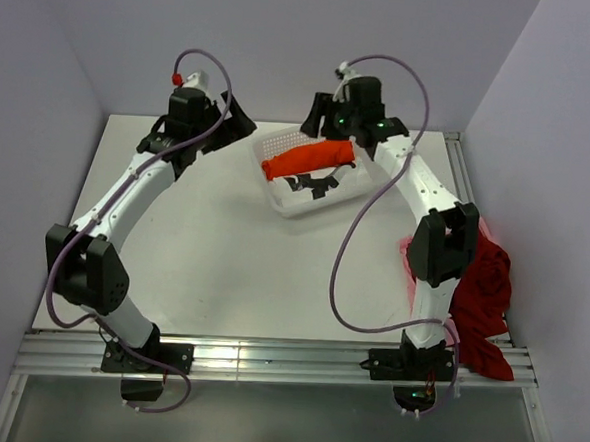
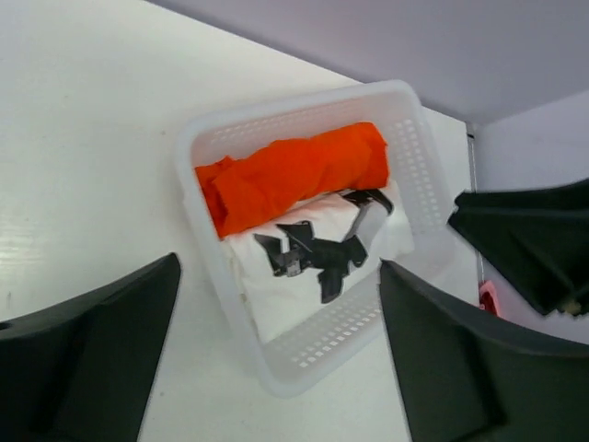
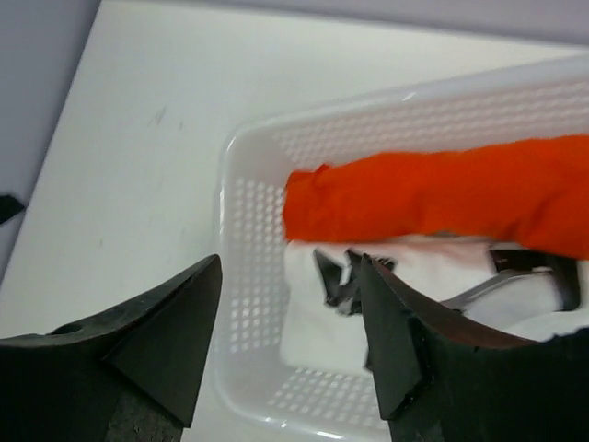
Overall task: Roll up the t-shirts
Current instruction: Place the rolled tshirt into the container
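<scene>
The orange t-shirt [image 1: 309,160] already lies rolled in the basket, so my right gripper moves back and down next, to the basket's rim facing my left gripper.
A rolled bright orange t-shirt [image 1: 309,160] [image 2: 294,175] [image 3: 442,195] lies in the white mesh basket [image 1: 276,202] [image 2: 405,120] [image 3: 248,212], on top of a folded white shirt with a black print [image 1: 312,188] [image 2: 317,253] [image 3: 322,322]. My left gripper [image 1: 238,118] [image 2: 281,267] hovers open just left of the basket, holding nothing. Over the basket's far side my right gripper [image 1: 323,121] [image 3: 292,262] is open too, with nothing between its fingers. A dark red t-shirt [image 1: 486,293] and a pale pink one [image 1: 408,256] lie heaped at the table's right edge, partly behind the right arm.
The basket stands at the back middle of the white table [image 1: 223,247]. Grey walls close in the back and both sides. An aluminium rail [image 1: 267,358] runs along the near edge by the arm bases. The right gripper's dark finger [image 2: 525,239] shows in the left wrist view.
</scene>
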Available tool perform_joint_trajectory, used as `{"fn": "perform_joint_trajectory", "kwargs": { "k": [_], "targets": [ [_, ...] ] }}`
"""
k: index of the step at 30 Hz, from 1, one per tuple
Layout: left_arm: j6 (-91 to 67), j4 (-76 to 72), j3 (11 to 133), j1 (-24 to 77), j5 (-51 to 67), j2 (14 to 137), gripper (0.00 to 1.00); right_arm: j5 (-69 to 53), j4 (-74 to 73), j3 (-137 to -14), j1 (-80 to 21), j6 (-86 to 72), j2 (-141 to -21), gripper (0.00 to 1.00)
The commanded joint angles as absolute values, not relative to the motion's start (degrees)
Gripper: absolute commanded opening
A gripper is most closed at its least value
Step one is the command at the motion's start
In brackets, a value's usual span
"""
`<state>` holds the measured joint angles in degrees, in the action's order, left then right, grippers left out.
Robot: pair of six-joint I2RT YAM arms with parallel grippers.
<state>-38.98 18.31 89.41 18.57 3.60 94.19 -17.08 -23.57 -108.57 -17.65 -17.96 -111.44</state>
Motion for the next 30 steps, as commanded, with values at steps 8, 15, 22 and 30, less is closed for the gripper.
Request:
{"fn": "perform_joint_trajectory", "kwargs": {
  "k": [8,15,22,30],
  "targets": [
    [-46.1,13.1,65.8,17.3,-1.9,75.6,1.0,-14.1,-23.4,-98.4,-30.7,-11.3,-110.1,0.72],
    [-48.2,11.4,53.4,17.3,-4.0,63.2,1.0,-8.5,-24.5,-96.2,-36.8,-7.7,-110.4,0.73],
    [-47.3,13.9,48.8,17.3,-4.9,57.5,0.99,-1.2,-27.7,-99.3,-40.7,-6.0,-114.9,0.68],
    [-46.4,14.9,47.2,17.3,-5.2,55.5,0.99,4.7,-31.8,-106.4,-42.7,-6.6,-121.5,0.6]
  ]
}}
